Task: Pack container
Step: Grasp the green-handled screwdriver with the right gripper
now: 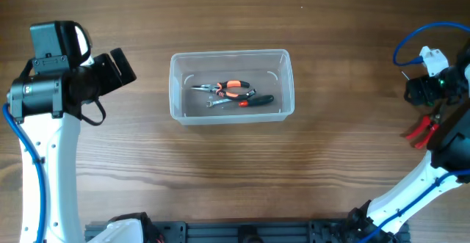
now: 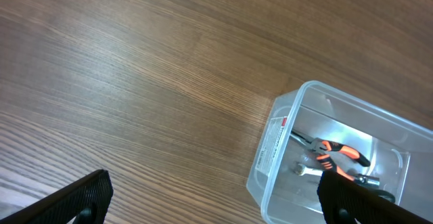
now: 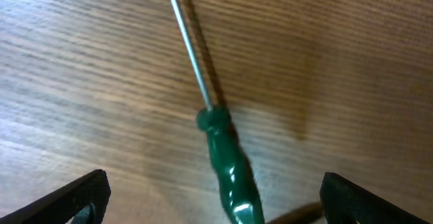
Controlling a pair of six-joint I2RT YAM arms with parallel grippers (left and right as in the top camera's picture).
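Note:
My right gripper needs to go down around the green handle (image 3: 232,168) next and close, as it lies below, between the spread fingers.
The container (image 1: 231,53) is a clear plastic tub at the table's middle. It holds orange-handled pliers (image 1: 229,89), a small wrench (image 1: 217,103) and a red-and-black screwdriver (image 1: 255,100). My left gripper (image 1: 121,65) is open and empty, left of the tub. In the left wrist view the container (image 2: 274,143) lies at lower right with the pliers (image 2: 336,153) inside, and the left gripper (image 2: 216,204) is spread wide. My right gripper (image 3: 216,197) is open above a green-handled screwdriver (image 3: 226,163), its fingers on either side and apart from it.
Red-handled pliers (image 1: 422,129) lie on the table at the far right beside my right arm (image 1: 440,85). The table is brown wood. A black rail (image 1: 235,232) runs along the front edge.

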